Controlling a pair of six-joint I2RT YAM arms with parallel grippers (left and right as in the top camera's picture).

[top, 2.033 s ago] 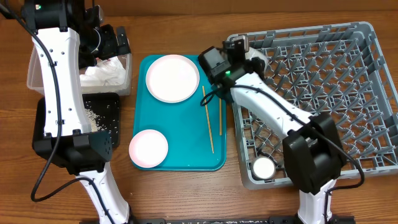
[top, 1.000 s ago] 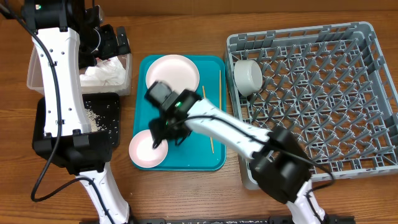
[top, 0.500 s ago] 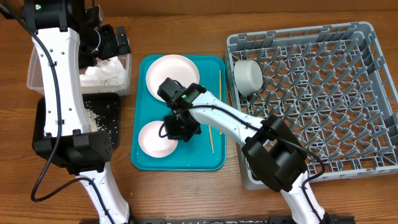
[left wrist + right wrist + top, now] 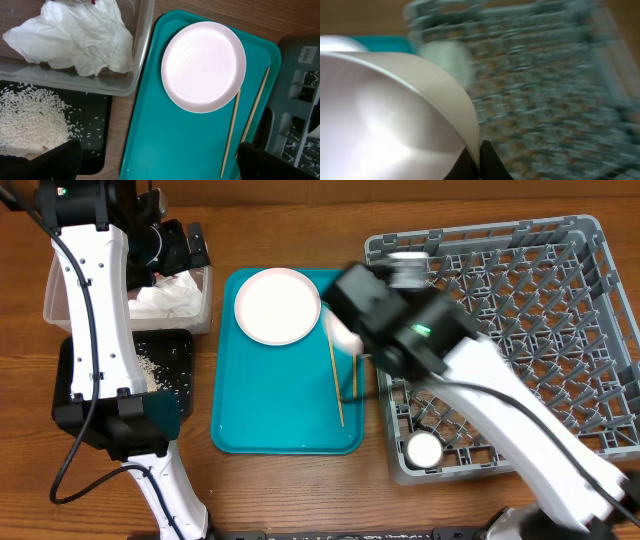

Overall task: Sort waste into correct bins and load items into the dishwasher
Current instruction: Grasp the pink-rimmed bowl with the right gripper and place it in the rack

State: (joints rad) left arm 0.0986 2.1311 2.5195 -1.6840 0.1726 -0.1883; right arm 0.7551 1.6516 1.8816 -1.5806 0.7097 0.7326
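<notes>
I need to carry the small bowl with my right gripper next, over the dish rack's wires (image 4: 447, 277) (image 4: 492, 71), which are empty beside the other white bowl, then tilt the small bowl and lower it.
My right gripper (image 4: 479, 161) is shut on the rim of a small white bowl (image 4: 395, 110). In the overhead view that bowl (image 4: 341, 331) hangs blurred above the right edge of the teal tray (image 4: 280, 415), beside the grey dish rack (image 4: 520, 310). A pale pink plate (image 4: 277, 305) and two chopsticks (image 4: 334, 380) lie on the tray. My left gripper (image 4: 160, 161) stands wide open over the tray's left edge and holds nothing. A crumpled napkin (image 4: 75, 37) fills the clear tub (image 4: 60, 300), and rice (image 4: 30, 120) lies in the black tray (image 4: 170, 370).
A white cup (image 4: 423, 448) stands at the rack's near left corner, and another white bowl (image 4: 447, 60) shows blurred at its far left. The left arm's white links rise over the bins. Bare wooden table surrounds the tray and the rack.
My right gripper shut on the small bowl at the tray's near left and carried it up and to the right, toward the rack. The left arm has not moved.
</notes>
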